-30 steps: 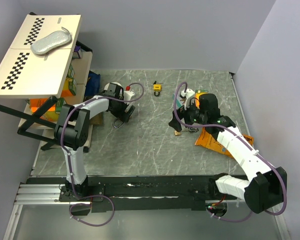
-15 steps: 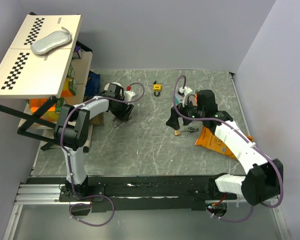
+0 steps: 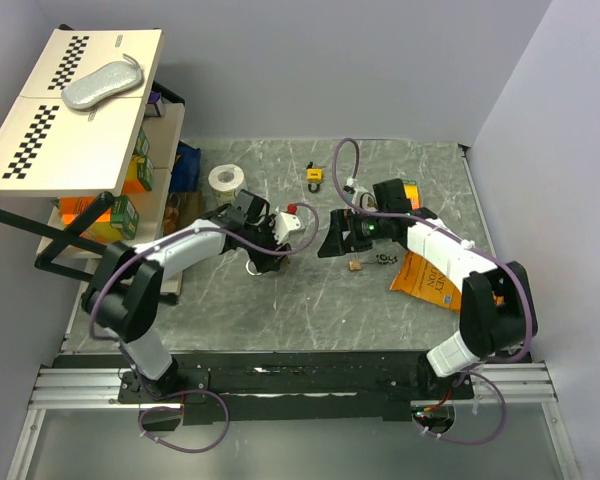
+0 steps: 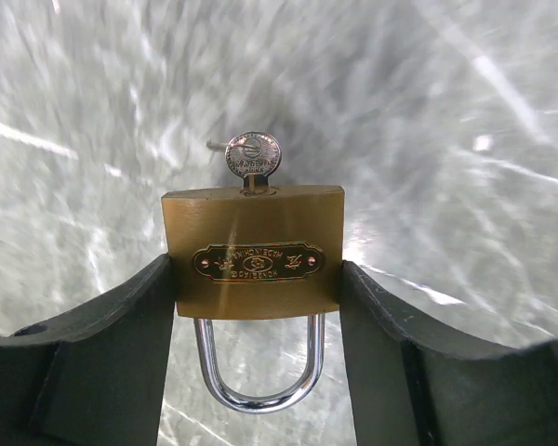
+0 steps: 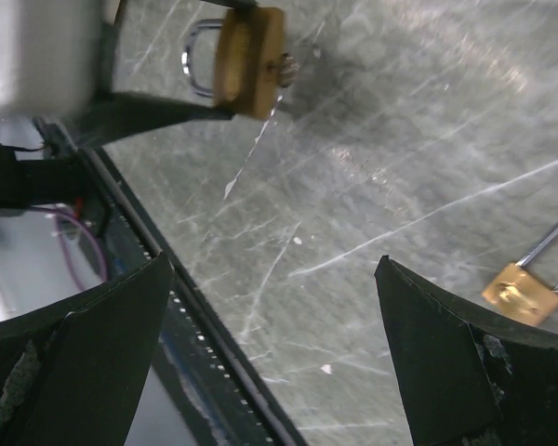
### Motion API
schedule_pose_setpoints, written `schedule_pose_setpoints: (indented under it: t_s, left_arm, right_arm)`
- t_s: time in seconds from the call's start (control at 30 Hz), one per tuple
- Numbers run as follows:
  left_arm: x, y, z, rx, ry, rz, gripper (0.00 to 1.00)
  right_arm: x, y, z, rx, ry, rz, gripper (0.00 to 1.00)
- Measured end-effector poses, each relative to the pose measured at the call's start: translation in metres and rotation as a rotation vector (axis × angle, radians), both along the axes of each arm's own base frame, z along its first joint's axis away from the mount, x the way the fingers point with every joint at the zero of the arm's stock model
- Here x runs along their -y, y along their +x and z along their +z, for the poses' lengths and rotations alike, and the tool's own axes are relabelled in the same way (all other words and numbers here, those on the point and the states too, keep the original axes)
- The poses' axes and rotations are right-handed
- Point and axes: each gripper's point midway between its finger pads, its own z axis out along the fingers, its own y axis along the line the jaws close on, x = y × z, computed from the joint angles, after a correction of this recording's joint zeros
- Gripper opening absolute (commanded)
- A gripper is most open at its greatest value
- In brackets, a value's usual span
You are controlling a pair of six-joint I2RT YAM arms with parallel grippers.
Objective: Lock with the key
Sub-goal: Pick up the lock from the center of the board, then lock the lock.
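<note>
I need to move my right gripper's open fingers to the left in the top view next, around the padlock's body, because the held padlock's key end [image 3: 285, 261] [image 5: 275, 69] faces them from there.
My left gripper [image 4: 256, 279] is shut on a brass padlock [image 4: 253, 253] and grips its body by both sides above the table. A silver key [image 4: 252, 158] sticks out of the lock's bottom, and the steel shackle [image 4: 258, 386] points back toward the wrist. In the top view this gripper [image 3: 262, 258] hangs over the table's middle. My right gripper [image 3: 330, 242] is open and empty just to its right, facing it. In the right wrist view [image 5: 272, 269] the held padlock [image 5: 246, 60] with its key shows ahead, apart from the fingers.
A second brass padlock [image 3: 356, 265] lies on the table below my right gripper and also shows in the right wrist view [image 5: 519, 290]. A yellow padlock [image 3: 313, 176] lies at the back. A tape roll [image 3: 223, 178], an orange bag [image 3: 428, 282] and a left-side shelf [image 3: 75, 105] stand around.
My left gripper has carried the brass padlock from near the tape roll to the table's middle. My right gripper has swung left toward it.
</note>
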Motion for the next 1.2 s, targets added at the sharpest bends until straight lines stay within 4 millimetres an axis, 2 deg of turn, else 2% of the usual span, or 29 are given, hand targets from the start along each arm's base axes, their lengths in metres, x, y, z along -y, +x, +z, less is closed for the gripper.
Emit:
schedule_pose_setpoints:
  t_s: [0.1, 0.23, 0.4, 0.5, 0.77, 0.87, 0.93, 0.97, 1.07, 1.13, 1.2]
  left_arm:
    - [0.011, -0.01, 0.022, 0.061, -0.034, -0.066, 0.01]
    - [0.026, -0.02, 0.045, 0.114, -0.081, -0.131, 0.01]
    - [0.043, -0.037, 0.054, 0.12, -0.113, -0.213, 0.01]
    - [0.052, -0.046, 0.057, 0.126, -0.121, -0.259, 0.01]
    - [0.067, -0.066, 0.086, 0.214, -0.163, -0.354, 0.01]
    - [0.068, -0.07, 0.088, 0.227, -0.162, -0.386, 0.01]
    - [0.067, -0.072, 0.086, 0.224, -0.15, -0.4, 0.01]
    - [0.065, -0.074, 0.084, 0.219, -0.143, -0.404, 0.01]
    - [0.062, -0.076, 0.085, 0.223, -0.134, -0.423, 0.03]
    - [0.062, -0.076, 0.087, 0.243, -0.13, -0.437, 0.03]
    - [0.062, -0.078, 0.089, 0.245, -0.13, -0.441, 0.02]
  right_arm:
    - [-0.004, -0.001, -0.009, -0.068, 0.016, -0.012, 0.99]
    - [-0.011, -0.001, -0.008, -0.119, 0.064, -0.017, 0.99]
    - [-0.026, -0.002, -0.002, -0.158, 0.151, 0.018, 0.99]
    - [-0.037, -0.009, -0.003, -0.19, 0.176, 0.062, 0.98]
    - [-0.066, -0.031, -0.001, -0.284, 0.26, 0.198, 0.7]
    - [-0.07, -0.037, 0.007, -0.294, 0.299, 0.236, 0.57]
    - [-0.074, -0.041, 0.011, -0.295, 0.319, 0.263, 0.42]
    - [-0.075, -0.043, 0.013, -0.294, 0.325, 0.276, 0.3]
    - [-0.077, -0.045, 0.009, -0.299, 0.317, 0.269, 0.11]
    - [-0.075, -0.046, 0.01, -0.332, 0.32, 0.256, 0.07]
    - [-0.075, -0.048, 0.012, -0.352, 0.325, 0.256, 0.07]
